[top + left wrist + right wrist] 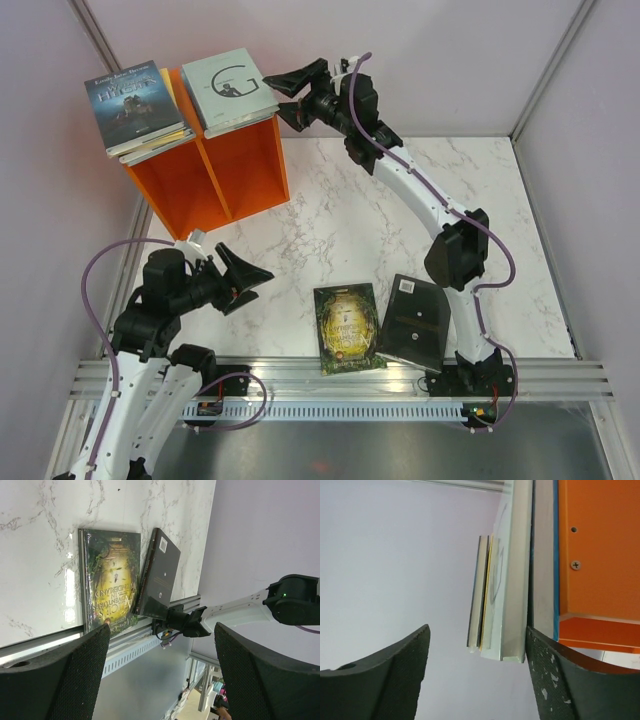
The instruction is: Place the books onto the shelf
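The left gripper moves down and across to the green-gold book's unblocked side edge next, which lies below it and to its right in the top view.
The orange shelf (250,170) stands at the far left, tilted, with books in two stacks on its top. A dark blue book (135,100) tops the left stack and a pale grey book (230,88) tops the right one. My right gripper (275,96) is open at the pale grey book's right edge. In the right wrist view my right gripper (477,675) has that stack's edges (512,580) between its jaws, beside the right finger and well clear of the left one. A green-gold book (348,327) lies flat near the front edge. A black book (415,320) lies flat near my right arm's base. My left gripper (258,288) hovers open and empty.
The left wrist view shows the green-gold book (112,580) and the black book (160,575) by the aluminium rail (125,640) at the table's near edge. Lilac walls close in the table behind and on both sides. My right arm (430,210) arches over the table's middle.
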Motion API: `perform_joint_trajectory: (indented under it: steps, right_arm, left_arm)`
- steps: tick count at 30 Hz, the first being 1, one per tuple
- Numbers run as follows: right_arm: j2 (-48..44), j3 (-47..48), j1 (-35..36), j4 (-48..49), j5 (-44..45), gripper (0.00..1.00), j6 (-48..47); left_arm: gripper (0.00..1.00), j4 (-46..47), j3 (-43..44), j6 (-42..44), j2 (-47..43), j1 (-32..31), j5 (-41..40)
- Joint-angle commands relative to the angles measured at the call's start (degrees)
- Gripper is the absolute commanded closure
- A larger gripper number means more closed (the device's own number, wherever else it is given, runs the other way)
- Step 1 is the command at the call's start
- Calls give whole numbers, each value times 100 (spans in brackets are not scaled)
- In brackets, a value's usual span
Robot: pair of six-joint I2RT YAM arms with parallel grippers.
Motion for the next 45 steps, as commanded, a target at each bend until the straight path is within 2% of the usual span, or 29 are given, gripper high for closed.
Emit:
perform_joint_trajectory:
  steps: [1,2,6,11,13,17,19,22,26,31,40,45]
  right_arm:
    - [-61,-24,-14,-97,-45,19,-240]
    - [-227,-129,-58,-97,-71,9,-292]
    - [-974,-1382,-531,-97,-124,2,-608]
    - [-2185,-3079,-1305,-167,-378,2,-1056]
    - [-2504,-3451,-1674,-360,-449,2,-1276]
    - [-3269,-4137,-2026,-1659,-485,2,-2549]
    - [-3636,-4427,-2044,-2317,-397,2,-2971]
    - [-4190,-5419,-2036,-2811,-379,2,-3605]
    - [-4789,-6902,-2027,-3217,-581,2,-4238]
    - [-5282,-8126,-1983,-3436,-976,2,-4949]
    - [-5345,-8831,-1588,-3130,-1267,2,-5250]
    - [-5221,-9033,-1386,-2902,-1205,2,-5206]
  left_arm:
    - [13,-5,122,74,45,23,-71]
    - [13,-5,122,83,80,32,-71]
    - [13,-5,140,153,185,32,-115]
    - [13,108,70,346,501,14,-36]
    - [13,283,0,434,685,23,26]
    - [13,697,-465,619,1090,-12,158]
    - [14,890,-833,716,1440,-82,167]
    - [14,1478,-1151,646,1802,-485,-113]
    - [14,2418,-1582,303,2731,-1573,-571]
    - [16,3816,-1951,-277,3823,-2174,-853]
    - [18,5090,-1653,-435,5790,-2719,-985]
    - [19,5347,-1547,-655,6381,-3079,-1073]
